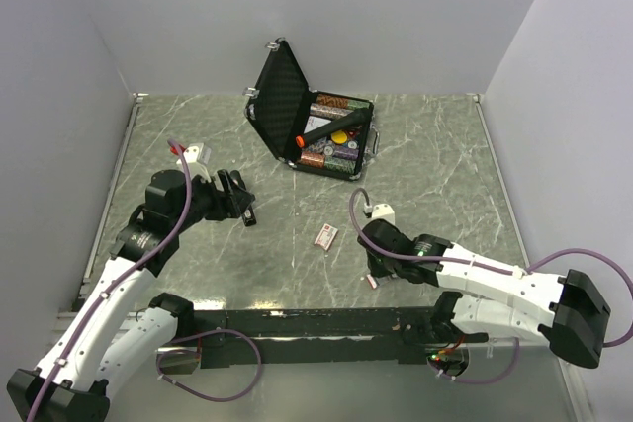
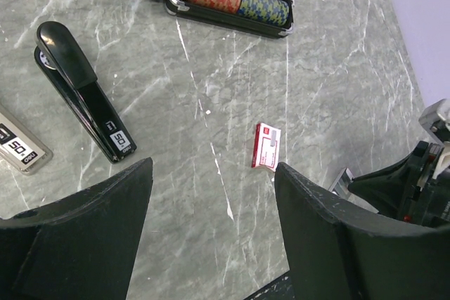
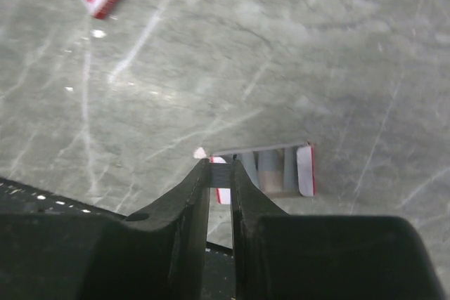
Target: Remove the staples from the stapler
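My right gripper has the staples hanging by an end flap, so next it will move down and to the right in its wrist view, over the tray's middle (image 3: 267,171), and let go.
The black stapler (image 2: 84,100) lies closed and flat on the marble table, up and left of my left gripper (image 2: 212,166), which hangs open above bare table with nothing between its fingers. From above, the left gripper (image 1: 237,200) is hard to tell from the dark stapler beside it. My right gripper (image 3: 221,166) is shut on a short grey strip of staples (image 3: 221,172). It holds them just over a small open staple tray (image 3: 271,170) with red edges. That gripper (image 1: 374,279) sits low near the table's front edge.
A red staple box (image 1: 326,234) lies mid-table, also seen as the red box (image 2: 267,147). An open black case (image 1: 312,126) of poker chips stands at the back. A grey labelled item (image 2: 21,147) lies left of the stapler. A black rail (image 1: 316,321) runs along the front edge.
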`<state>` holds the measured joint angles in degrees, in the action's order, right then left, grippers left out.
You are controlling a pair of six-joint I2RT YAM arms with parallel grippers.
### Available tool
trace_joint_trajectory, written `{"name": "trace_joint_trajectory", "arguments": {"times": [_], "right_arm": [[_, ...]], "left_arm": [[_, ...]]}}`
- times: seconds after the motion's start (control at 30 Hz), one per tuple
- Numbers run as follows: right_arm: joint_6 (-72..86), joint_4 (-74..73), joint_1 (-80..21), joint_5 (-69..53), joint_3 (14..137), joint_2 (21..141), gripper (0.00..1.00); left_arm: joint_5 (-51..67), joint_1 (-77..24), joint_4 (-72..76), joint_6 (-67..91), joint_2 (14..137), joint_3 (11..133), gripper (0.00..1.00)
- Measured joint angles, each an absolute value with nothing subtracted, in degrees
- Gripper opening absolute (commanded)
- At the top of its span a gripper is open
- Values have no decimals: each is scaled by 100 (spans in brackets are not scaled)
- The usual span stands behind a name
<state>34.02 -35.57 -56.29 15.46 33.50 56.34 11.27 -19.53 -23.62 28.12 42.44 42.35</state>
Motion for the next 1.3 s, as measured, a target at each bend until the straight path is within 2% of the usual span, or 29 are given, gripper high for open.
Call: {"name": "trace_joint_trajectory", "arguments": {"times": [0.5,1.3], "right_arm": [[4338,-3817,-5487,1769,3030,5645,14],[4560,-3813,-5470,1754,2956,6134,22]], "left_arm": [[1181,-1953,-2342,2812,4285,4235,75],[1221,-1953,-2342,2812,4298,4235,75]]}}
